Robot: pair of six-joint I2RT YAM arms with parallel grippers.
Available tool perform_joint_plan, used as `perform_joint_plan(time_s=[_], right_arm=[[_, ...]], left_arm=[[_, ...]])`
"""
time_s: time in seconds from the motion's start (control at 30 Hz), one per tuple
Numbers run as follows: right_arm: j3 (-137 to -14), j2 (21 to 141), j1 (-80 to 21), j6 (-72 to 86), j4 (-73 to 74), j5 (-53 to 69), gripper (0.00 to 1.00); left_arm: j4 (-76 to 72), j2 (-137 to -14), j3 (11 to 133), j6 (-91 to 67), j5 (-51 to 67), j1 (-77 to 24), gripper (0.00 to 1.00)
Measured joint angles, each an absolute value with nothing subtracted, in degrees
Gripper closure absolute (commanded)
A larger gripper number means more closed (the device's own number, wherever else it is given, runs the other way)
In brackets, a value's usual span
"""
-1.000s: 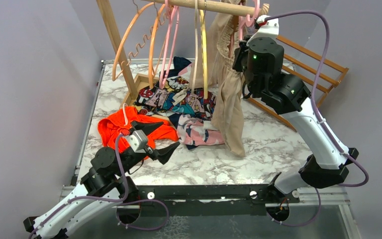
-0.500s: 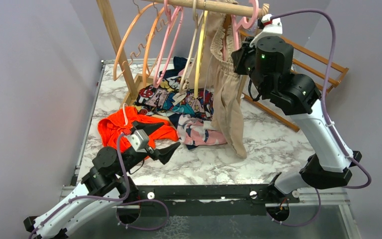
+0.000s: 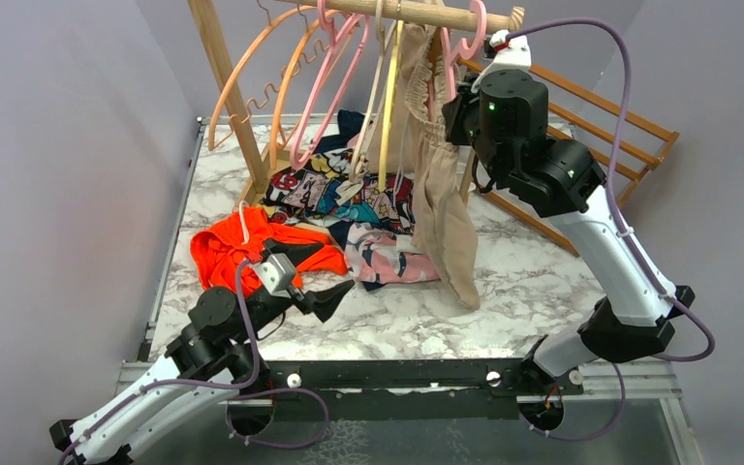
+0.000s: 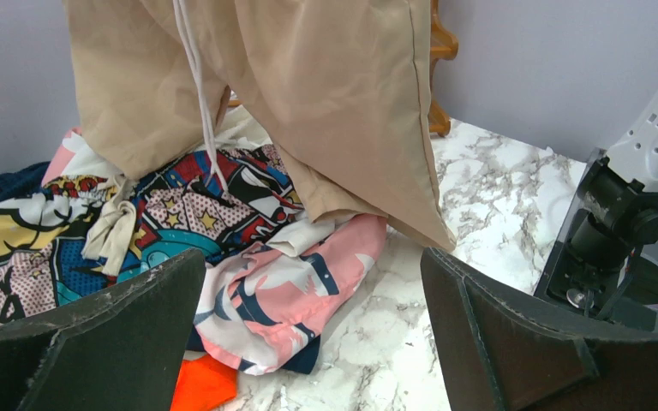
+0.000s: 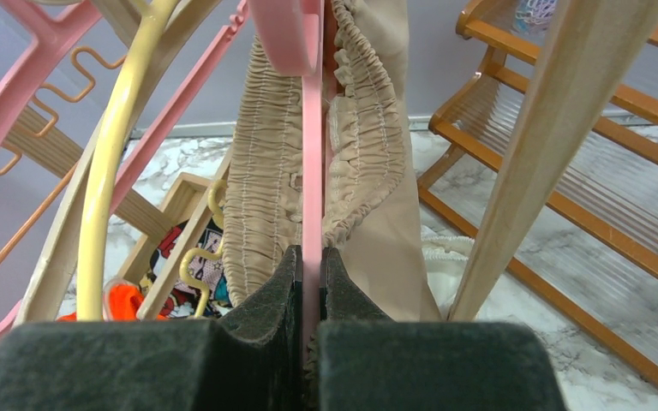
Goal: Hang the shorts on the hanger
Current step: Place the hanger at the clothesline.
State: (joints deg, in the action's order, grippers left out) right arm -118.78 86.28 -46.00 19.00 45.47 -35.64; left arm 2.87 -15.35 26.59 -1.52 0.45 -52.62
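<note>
Next, my right gripper shifts slightly outward and down, then opens, to leave the pink hanger with the beige shorts hanging from the wooden bar.
The beige shorts [image 3: 443,199] hang by their gathered waistband [image 5: 261,197] on the pink hanger [image 5: 311,163], whose hook [image 3: 467,39] is up at the wooden rail. My right gripper [image 5: 311,267] is shut on the hanger's thin pink arm, high beside the rail, with the waistband bunched on both sides of the fingers. The shorts' legs [image 4: 308,103] and white drawstring dangle down to the cloth pile. My left gripper [image 4: 313,317] stands open low over the marble table, near the pile, with nothing between its fingers.
The wooden rail [image 3: 402,12] carries orange hangers [image 3: 252,63], a yellow hanger [image 3: 390,92] and another pink hanger [image 3: 325,97]. Below lie a comic-print cloth [image 3: 349,199], a pink printed cloth [image 3: 392,257] and an orange garment [image 3: 237,242]. A slatted wooden rack [image 3: 610,121] stands at the right.
My right arm has carried the pink hanger with the shorts a little left along the rail. The other hangers have swung left. The left arm has barely moved.
</note>
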Motion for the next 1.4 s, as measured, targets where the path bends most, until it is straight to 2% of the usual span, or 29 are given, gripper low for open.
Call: perform_joint_plan(time_s=[0.97,1.4], right_arm=[[-119.9,90.1,-42.4,21.3,43.5,-36.9,0.99],[-116.1,89.8,-41.9,23.4,40.0,-35.6,0.99]], left_arm=[[1.7,-12.9,23.6,-3.0,0.4,-52.6,0.01],[1.4,-14.4,23.5,-3.0,0.6,-52.6,0.01]])
